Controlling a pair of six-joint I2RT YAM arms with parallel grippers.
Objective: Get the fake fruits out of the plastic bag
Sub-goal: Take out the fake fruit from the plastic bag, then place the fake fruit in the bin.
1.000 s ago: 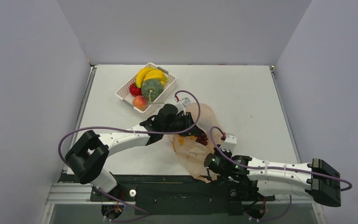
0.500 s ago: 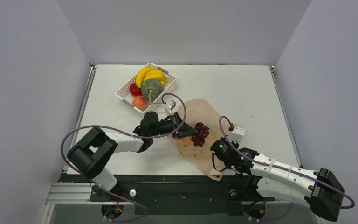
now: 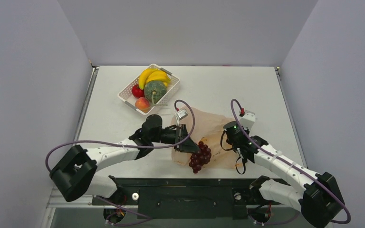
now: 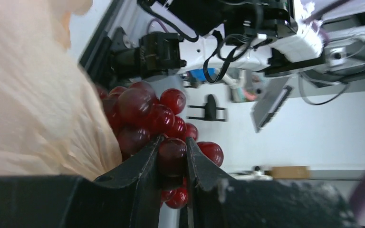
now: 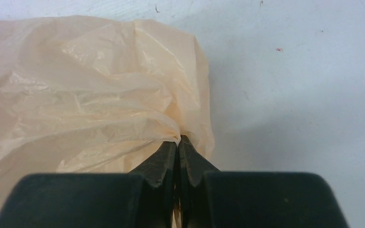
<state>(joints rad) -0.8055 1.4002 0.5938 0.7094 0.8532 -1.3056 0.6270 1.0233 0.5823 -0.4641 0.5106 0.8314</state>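
Note:
The grape bunch (image 3: 199, 156) already hangs outside the bag, so I need to move my left gripper outward and to the left in the top view next and release the grapes onto the bananas.
My left gripper (image 4: 172, 154) is shut on one grape of the dark purple grape bunch (image 4: 142, 109). From above, the bunch (image 3: 199, 156) hangs at the near edge of the pale-orange plastic bag (image 3: 214, 126), just outside its mouth, with the left gripper (image 3: 190, 147) beside it. The bag (image 4: 33, 109) brushes the bunch's left side. My right gripper (image 5: 178, 141) is shut on a gathered fold of the bag (image 5: 85, 95), holding its right end (image 3: 224, 138). The bananas (image 3: 154, 76), green pumpkin (image 3: 155, 90) and red apple (image 3: 137, 90) lie in the basket.
The white latticed basket (image 3: 123, 95) stands at the back left and also holds an orange-pink peach (image 3: 142, 103). Purple cables loop over both arms. The table's near edge and the black base rail (image 3: 180, 187) lie just below the grapes.
The left gripper has drawn the grape bunch out of the bag toward the near edge. The right gripper has swung from the near edge up and right, dragging the bag flatter.

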